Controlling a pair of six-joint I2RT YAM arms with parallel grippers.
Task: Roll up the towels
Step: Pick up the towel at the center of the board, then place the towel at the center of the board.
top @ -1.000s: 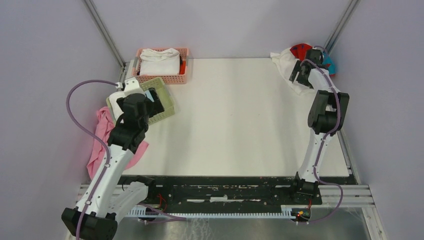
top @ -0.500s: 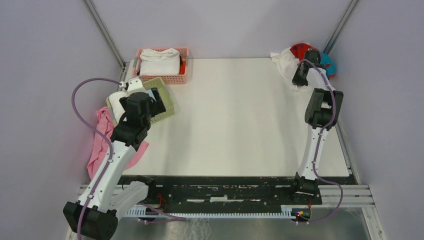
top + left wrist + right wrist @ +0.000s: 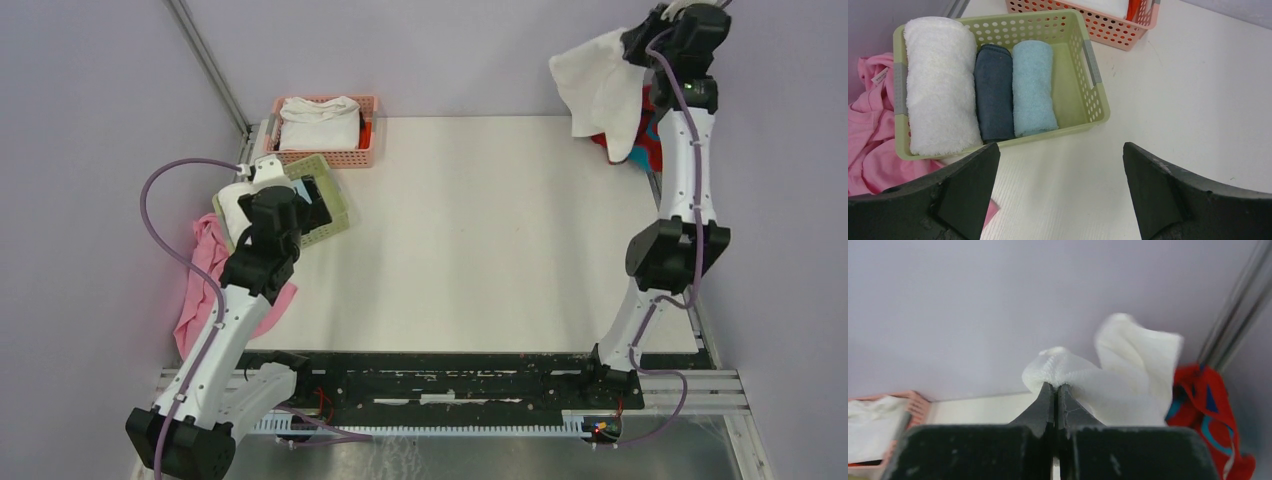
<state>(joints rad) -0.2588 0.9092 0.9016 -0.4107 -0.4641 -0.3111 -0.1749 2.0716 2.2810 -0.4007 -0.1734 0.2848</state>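
Note:
I need to bring my left gripper across from the green basket (image 3: 335,195) and down onto the white towel (image 3: 603,90), because the white towel is far to the gripper's right in the top view.
My right gripper (image 3: 650,30) (image 3: 1056,386) is raised high at the far right corner, shut on an edge of a white towel (image 3: 603,90) (image 3: 1128,385) that hangs loose below it. A red towel with teal-blue marks (image 3: 648,135) (image 3: 1209,410) lies bunched in that corner behind the white one. My left gripper (image 3: 1058,165) hovers open and empty just in front of a green basket (image 3: 1093,65) (image 3: 335,195). In the basket lie three rolled towels: a white one (image 3: 938,85), a dark blue one (image 3: 994,90) and a light blue one (image 3: 1032,85).
A pink basket (image 3: 365,150) (image 3: 1118,35) with folded white cloth (image 3: 320,122) stands at the far left. A plain pink cloth (image 3: 205,270) (image 3: 868,130) hangs over the table's left edge beside the green basket. Frame posts rise at both far corners.
My right gripper shut on the white towel at the far right corner and lifted it high off the table, uncovering the red towel. The left arm has barely moved.

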